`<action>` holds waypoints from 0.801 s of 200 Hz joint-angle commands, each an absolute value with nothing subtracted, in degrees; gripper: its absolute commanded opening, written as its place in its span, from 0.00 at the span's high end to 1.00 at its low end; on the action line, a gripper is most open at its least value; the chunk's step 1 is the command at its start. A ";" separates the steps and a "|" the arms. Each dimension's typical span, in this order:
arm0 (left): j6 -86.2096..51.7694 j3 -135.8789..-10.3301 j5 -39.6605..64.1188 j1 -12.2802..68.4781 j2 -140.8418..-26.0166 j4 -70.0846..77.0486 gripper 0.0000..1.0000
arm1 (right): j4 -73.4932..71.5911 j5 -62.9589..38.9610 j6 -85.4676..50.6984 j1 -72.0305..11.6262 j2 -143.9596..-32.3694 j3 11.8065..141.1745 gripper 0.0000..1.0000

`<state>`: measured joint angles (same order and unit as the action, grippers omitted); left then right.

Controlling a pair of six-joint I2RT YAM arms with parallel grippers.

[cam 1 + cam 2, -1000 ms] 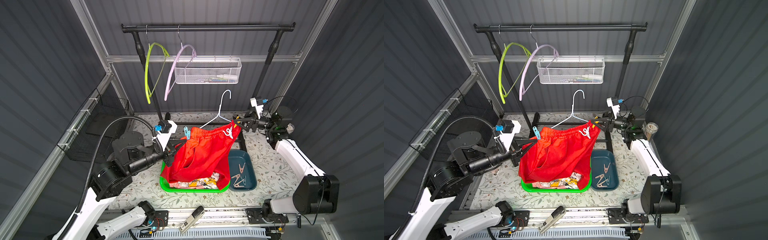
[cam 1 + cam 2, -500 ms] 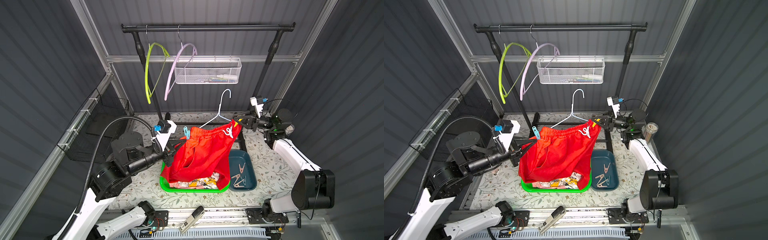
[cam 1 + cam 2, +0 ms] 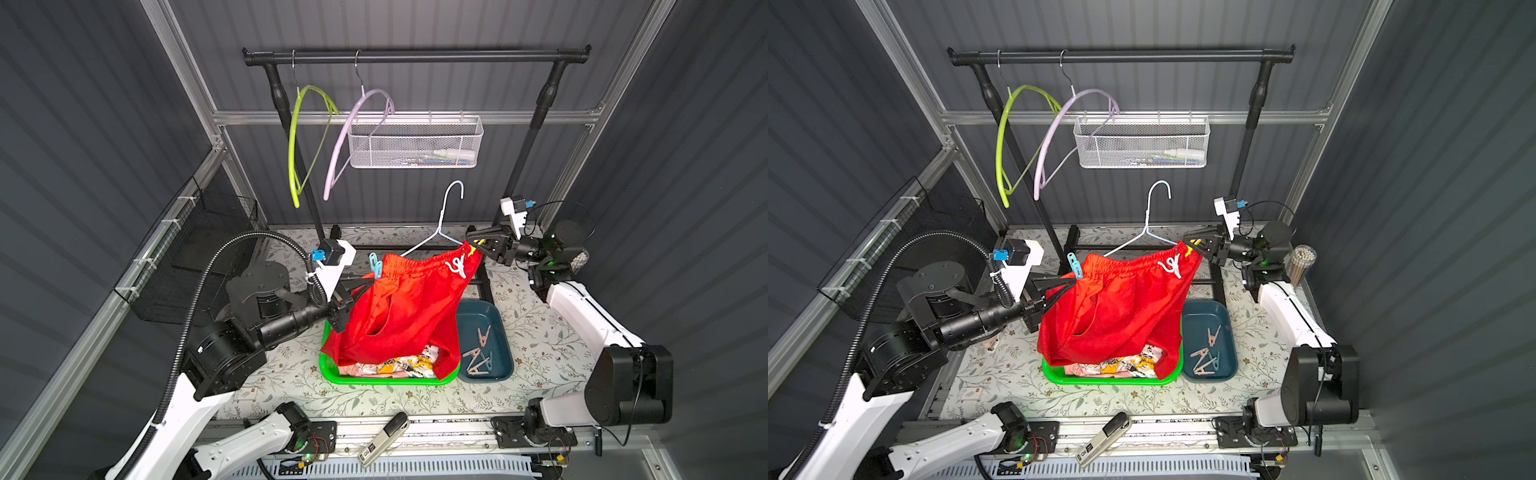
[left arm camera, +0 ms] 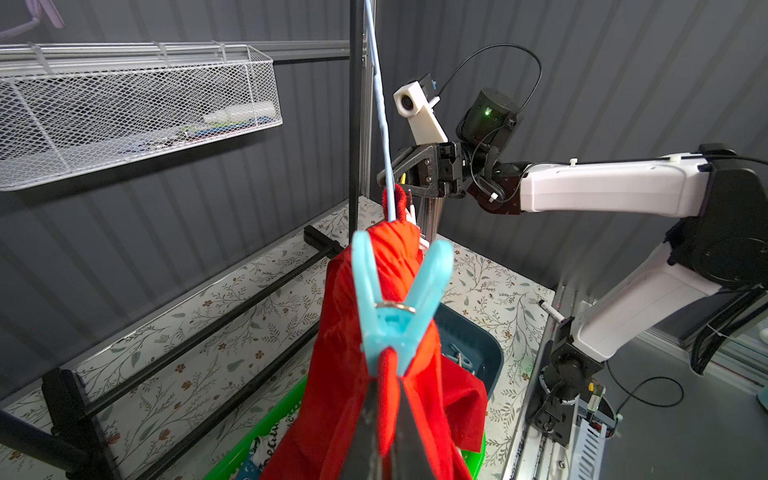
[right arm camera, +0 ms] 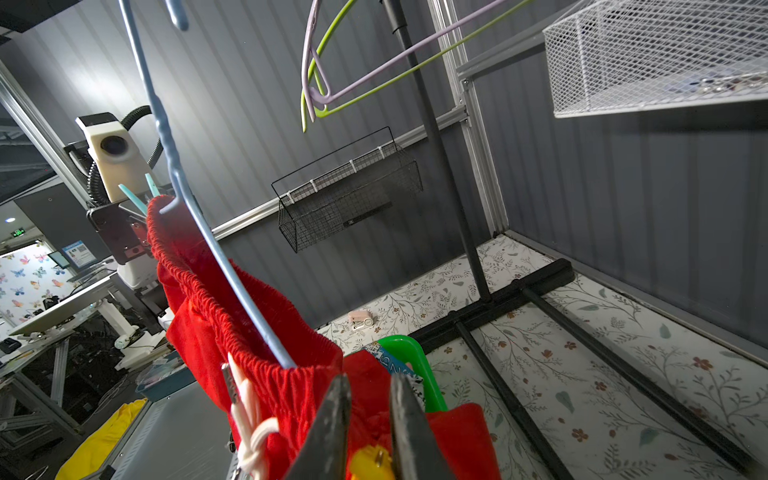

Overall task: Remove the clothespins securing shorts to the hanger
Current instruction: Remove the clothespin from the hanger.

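My right gripper moves the yellow clothespin (image 3: 473, 246) (image 5: 370, 461) sideways next, away from the pale blue hanger, and releases it, since the clothespin still sits at the waistband's end.
Red shorts (image 3: 399, 307) with a white drawstring hang from a pale blue hanger (image 3: 440, 224) held in the air over the green tray (image 3: 332, 370). A light blue clothespin (image 4: 395, 307) clips the shorts' waistband at one end. Just below it my left gripper (image 4: 386, 399) is shut on a fold of the red fabric. A yellow clothespin (image 5: 370, 461) sits at the other end of the waistband, and my right gripper (image 5: 368, 386) is shut on it, a finger on either side. In both top views the grippers (image 3: 1192, 245) stand at opposite ends of the waistband.
Printed shorts (image 3: 399, 365) lie in the green tray under the red ones. A teal tray (image 3: 498, 332) to its right holds several beige clothespins (image 3: 478, 349). Behind stands a black rail (image 3: 415, 56) with a green hanger (image 3: 295, 145), a lilac hanger (image 3: 345, 137) and a white mesh basket (image 3: 415, 143).
My right gripper has closed from wide open onto the yellow clothespin at the shorts' right end. The left gripper and the shorts have stayed put.
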<state>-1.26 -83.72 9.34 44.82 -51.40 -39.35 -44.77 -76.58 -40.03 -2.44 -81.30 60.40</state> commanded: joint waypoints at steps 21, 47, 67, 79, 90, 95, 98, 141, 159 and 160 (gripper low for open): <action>-2.28 -86.21 10.46 45.00 -51.28 -34.58 1.00 | -43.08 -74.71 -37.34 -2.74 -78.44 58.94 1.00; -2.59 -85.97 10.28 45.00 -51.17 -34.63 1.00 | -31.48 -66.50 -27.23 -2.72 -74.11 58.63 1.00; -3.05 -86.02 8.44 45.00 -50.98 -35.11 1.00 | -21.44 -57.85 -20.38 -2.72 -70.32 58.60 1.00; -3.08 -86.04 7.26 44.96 -50.95 -35.65 1.00 | -16.31 -53.20 -17.58 -2.72 -68.26 58.62 1.00; -3.13 -86.05 6.53 45.00 -51.04 -36.10 1.00 | -13.93 -50.82 -16.63 -2.72 -66.72 58.08 1.00; -3.08 -86.00 6.27 45.00 -51.06 -36.22 1.00 | -13.42 -50.51 -16.61 -2.72 -66.18 57.78 1.00; -3.14 -85.96 5.98 45.00 -51.06 -36.21 1.00 | -13.14 -50.31 -16.72 -2.72 -65.93 57.61 1.00; -3.16 -86.12 3.11 45.00 -51.24 -37.71 1.00 | -12.32 -46.47 -24.04 -3.07 -64.57 54.19 1.00; -2.95 -86.26 0.27 45.00 -50.84 -39.04 1.00 | -7.69 -37.82 -25.37 -3.13 -61.07 53.39 1.00; -2.93 -86.24 0.18 45.00 -50.77 -39.12 1.00 | -7.40 -37.67 -25.39 -3.10 -60.99 53.42 1.00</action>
